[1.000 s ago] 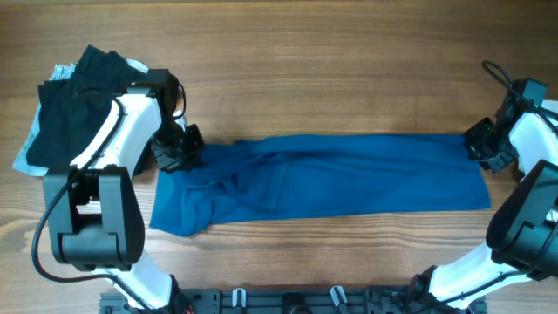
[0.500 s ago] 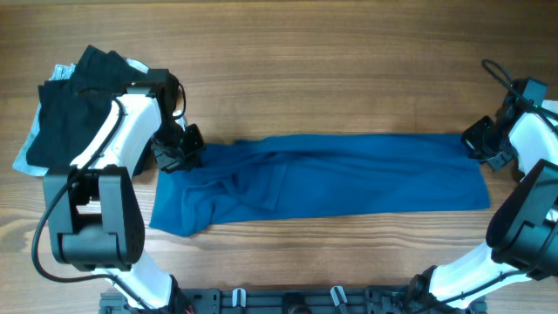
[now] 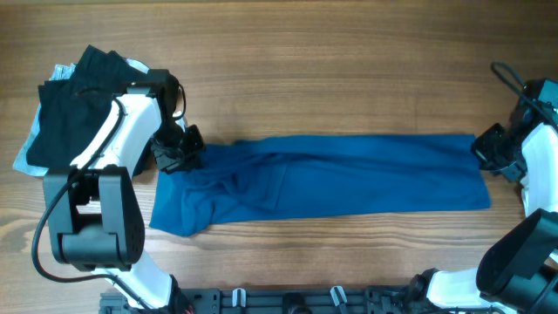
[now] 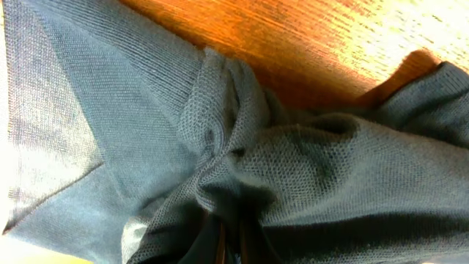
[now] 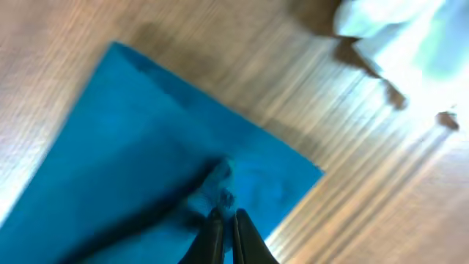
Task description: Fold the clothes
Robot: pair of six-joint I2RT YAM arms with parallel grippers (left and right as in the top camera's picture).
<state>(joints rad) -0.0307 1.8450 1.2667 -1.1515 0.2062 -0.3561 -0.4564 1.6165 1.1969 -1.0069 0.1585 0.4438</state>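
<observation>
My left gripper is about to pull the garment back toward the base over the garment's bunched end [image 3: 180, 187] and release it, because the long garment already lies stretched across the table.
The deep-blue garment [image 3: 331, 174] lies stretched in a long band across the wooden table. My left gripper [image 3: 177, 150] is shut on its bunched left end; the left wrist view shows gathered knit cloth [image 4: 242, 147] pulled into the closed jaws [image 4: 231, 246]. My right gripper [image 3: 490, 150] is shut on the garment's right end, between its two corners; the right wrist view shows the closed fingers [image 5: 226, 220] pinching a small pucker of blue cloth [image 5: 146, 169]. A black garment [image 3: 74, 96] lies on a pale blue one [image 3: 28, 155] at the far left.
The pile of other clothes sits at the table's left edge, behind the left arm. A white cloth [image 5: 399, 37] shows at the top right of the right wrist view. Bare wood [image 3: 331, 78] lies beyond and in front of the blue garment.
My right gripper has moved to the right with the garment's right end, stretching the cloth longer. The left gripper has not moved.
</observation>
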